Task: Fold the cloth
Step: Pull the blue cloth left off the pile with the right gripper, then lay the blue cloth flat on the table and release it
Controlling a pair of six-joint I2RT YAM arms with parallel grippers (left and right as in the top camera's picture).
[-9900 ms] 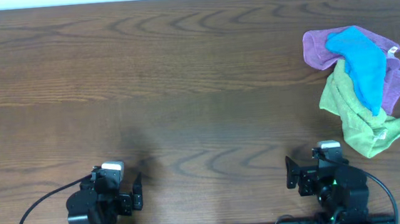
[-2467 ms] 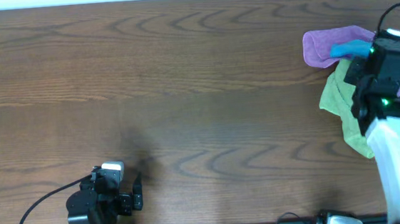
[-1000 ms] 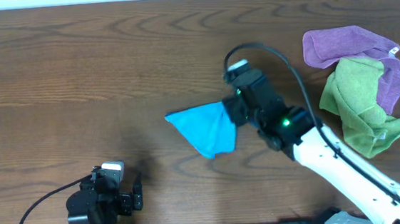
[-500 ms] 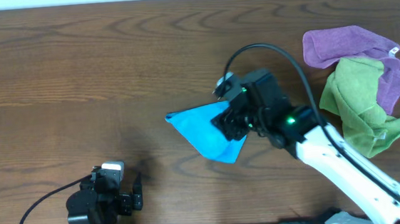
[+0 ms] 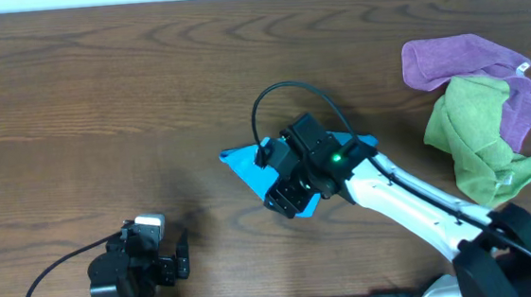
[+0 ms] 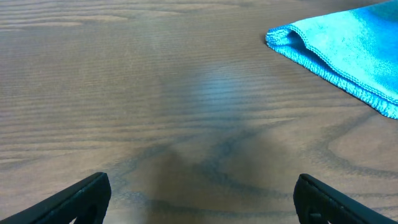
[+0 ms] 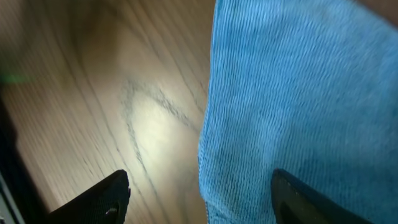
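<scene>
One finger of my right gripper is over bare wood, so I will lower that gripper and move it slightly farther over the sky-blue cloth (image 5: 241, 160), with the cloth's near edge kept between my fingers.
The sky-blue cloth (image 5: 241, 160) lies crumpled on the wooden table near the centre, partly hidden under my right arm. It also shows in the left wrist view (image 6: 348, 50) at the top right, and fills the right side of the right wrist view (image 7: 298, 93). My right gripper (image 5: 286, 192) hovers low over the cloth's front left edge. Its fingers (image 7: 205, 199) are open, with that edge between them and nothing held. My left gripper (image 5: 181, 255) is parked at the front left, open and empty (image 6: 199, 199), well short of the cloth.
A purple cloth (image 5: 458, 57) and a lime-green cloth (image 5: 474, 142) lie heaped together at the right edge of the table. My right arm's white link (image 5: 423, 217) crosses the table from the front right.
My right gripper took the blue cloth off the heap, carried it left to the table's centre and let it go. It has since moved left and forward over the cloth's edge. The left arm stayed still.
</scene>
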